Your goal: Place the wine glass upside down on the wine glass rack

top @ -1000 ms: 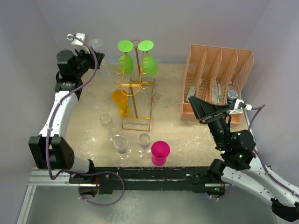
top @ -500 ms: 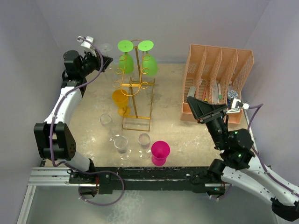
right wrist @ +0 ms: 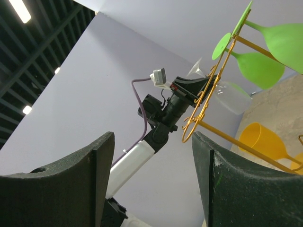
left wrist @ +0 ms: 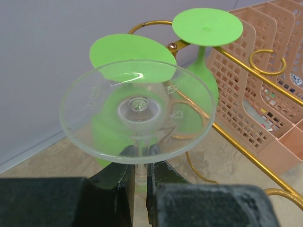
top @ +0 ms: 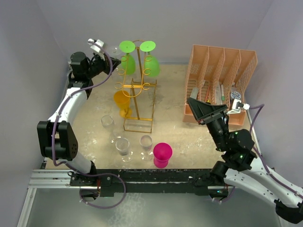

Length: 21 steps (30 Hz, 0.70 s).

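My left gripper goes to the right in the top view to an empty wire hook (top: pixel 124 59) (left wrist: pixel 184 116) next, slips the stem of the glass inside and releases.
My left gripper (top: pixel 109 61) is shut on the stem of a clear wine glass (top: pixel 115 50), held upside down with its round foot on top, just left of the gold wire rack (top: pixel 138 89). In the left wrist view the glass foot (left wrist: pixel 137 111) fills the middle, and the gripper (left wrist: pixel 138 161) pinches the stem below it. The rack's top wire (left wrist: pixel 246 61) runs to the right. Two green glasses (top: pixel 127 64) hang on the rack, and a yellow one (top: pixel 121 100) stands upright on the table. My right gripper (top: pixel 202 109) is open and empty, raised near the organizer, and its wrist view (right wrist: pixel 152 142) faces the rack (right wrist: pixel 213 90).
A peach mesh organizer (top: pixel 220 80) stands at the back right. Three clear glasses (top: pixel 122 144) and a magenta cup (top: pixel 162 154) stand upright on the table near the front. Walls close in behind and to the left of the rack.
My left gripper has carried the clear glass to the right, from near the left wall up to the rack's left side. The right gripper has shifted slightly left.
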Available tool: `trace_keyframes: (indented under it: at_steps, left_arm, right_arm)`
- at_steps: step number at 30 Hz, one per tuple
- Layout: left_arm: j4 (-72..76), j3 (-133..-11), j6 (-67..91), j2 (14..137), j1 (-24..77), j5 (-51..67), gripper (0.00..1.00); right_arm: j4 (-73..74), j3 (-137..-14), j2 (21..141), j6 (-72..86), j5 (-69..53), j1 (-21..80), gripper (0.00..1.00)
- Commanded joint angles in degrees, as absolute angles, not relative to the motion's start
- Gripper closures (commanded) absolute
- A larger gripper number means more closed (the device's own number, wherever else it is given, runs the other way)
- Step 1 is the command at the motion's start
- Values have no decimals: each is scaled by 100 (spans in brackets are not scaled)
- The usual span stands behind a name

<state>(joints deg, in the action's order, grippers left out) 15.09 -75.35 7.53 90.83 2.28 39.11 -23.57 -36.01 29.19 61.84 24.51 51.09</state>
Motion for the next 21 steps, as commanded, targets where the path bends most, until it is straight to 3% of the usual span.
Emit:
trace_keyframes:
  at_steps: [1, 6, 21]
  left_arm:
    - [1579, -7544, 49, 8890, 229, 4110, 100]
    - [1094, -7779, -335, 8995, 229, 4224, 100]
    - [1562, -7772, -327, 9004, 278, 4614, 100]
  right_arm:
    - [-2539, -3863, 2874, 6205, 2506, 5115, 32]
    - [-2670, -3895, 2906, 6148, 2387, 5115, 32]
    - [-3004, -3897, 2969, 5911, 1985, 5115, 32]
